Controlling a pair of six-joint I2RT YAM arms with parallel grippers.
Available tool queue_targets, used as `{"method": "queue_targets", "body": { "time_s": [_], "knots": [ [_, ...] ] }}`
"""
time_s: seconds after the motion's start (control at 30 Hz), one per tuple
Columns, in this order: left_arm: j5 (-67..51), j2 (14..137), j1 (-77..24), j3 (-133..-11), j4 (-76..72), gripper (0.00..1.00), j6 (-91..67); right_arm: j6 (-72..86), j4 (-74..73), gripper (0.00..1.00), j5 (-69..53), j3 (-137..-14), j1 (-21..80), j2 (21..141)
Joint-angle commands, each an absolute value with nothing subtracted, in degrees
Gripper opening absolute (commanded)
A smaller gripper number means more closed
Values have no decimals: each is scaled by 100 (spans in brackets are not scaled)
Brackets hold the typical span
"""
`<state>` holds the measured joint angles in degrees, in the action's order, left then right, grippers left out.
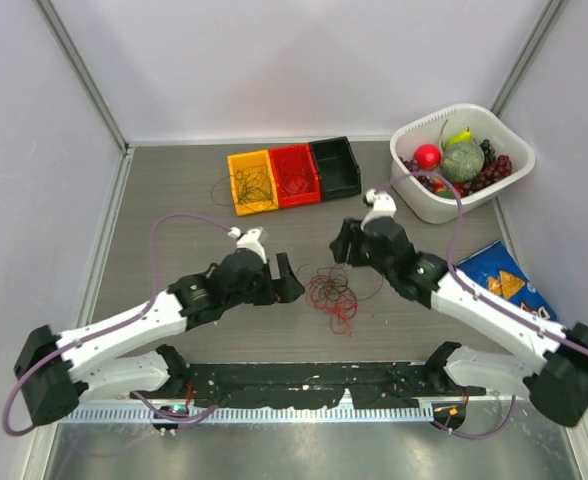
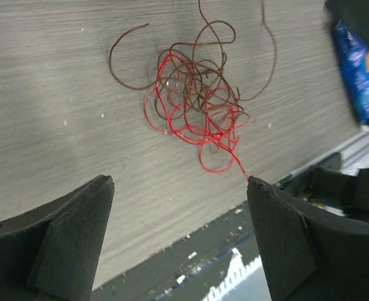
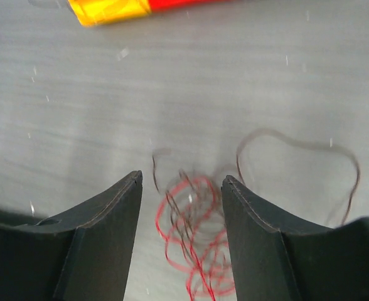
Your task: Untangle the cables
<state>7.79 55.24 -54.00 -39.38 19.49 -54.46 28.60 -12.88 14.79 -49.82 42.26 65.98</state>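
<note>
I will next move my left gripper outward and down to the far side of the tangle (image 2: 197,106), onto the brown cable, which sticks out past the red there.
A tangle of thin red and dark brown cables (image 1: 333,292) lies on the grey table between the two arms. In the left wrist view the tangle (image 2: 197,106) lies beyond the fingers, with a red end running to the right fingertip (image 2: 260,188). My left gripper (image 1: 286,278) is open and empty just left of the tangle. My right gripper (image 1: 346,246) is open just above and behind it. In the right wrist view the tangle (image 3: 194,232) shows, blurred, between the open fingers. More thin dark cables lie in the yellow bin (image 1: 251,181).
Yellow, red (image 1: 293,174) and black (image 1: 335,166) bins stand in a row at the back. A white basket (image 1: 498,131) of fruit stands at the back right. A blue snack bag (image 1: 502,277) lies at the right. A black rail (image 1: 304,381) runs along the near edge.
</note>
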Motion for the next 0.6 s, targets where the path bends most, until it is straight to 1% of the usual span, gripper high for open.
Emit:
{"method": "queue_targets", "body": {
  "time_s": [0.0,0.1,0.17,0.2,0.27,0.33,0.47,0.5,0.57],
  "knots": [
    [423,6843,-5379,-4744,836,89,-4537,3919,-1290,58,1186,-3826,4236,5339],
    [124,8090,-5283,-5543,949,86,-3652,4104,-1625,57,1353,-3350,4245,4625],
    [26,8593,-5247,-5992,967,94,-3019,4183,-1809,57,1371,-3130,4245,4176],
    [26,8865,-5256,-6186,1054,96,-2710,4244,-1880,57,1380,-3059,4245,3922],
    [244,9393,-5238,-6546,1221,98,-2191,4324,-2030,56,1310,-2963,4237,3597],
    [518,9780,-5186,-6880,1396,98,-1847,4342,-2065,56,1187,-2909,4245,3307],
    [28,10405,-5098,-7408,1643,93,-1399,4272,-2250,56,1309,-2892,4245,2954],
    [-313,10519,-5106,-7461,1661,91,-1354,4219,-2328,56,1353,-2892,4236,2884],
    [-492,10722,-5098,-7514,1653,83,-1353,4131,-2373,56,1406,-2900,4245,2848]
  ]
}}
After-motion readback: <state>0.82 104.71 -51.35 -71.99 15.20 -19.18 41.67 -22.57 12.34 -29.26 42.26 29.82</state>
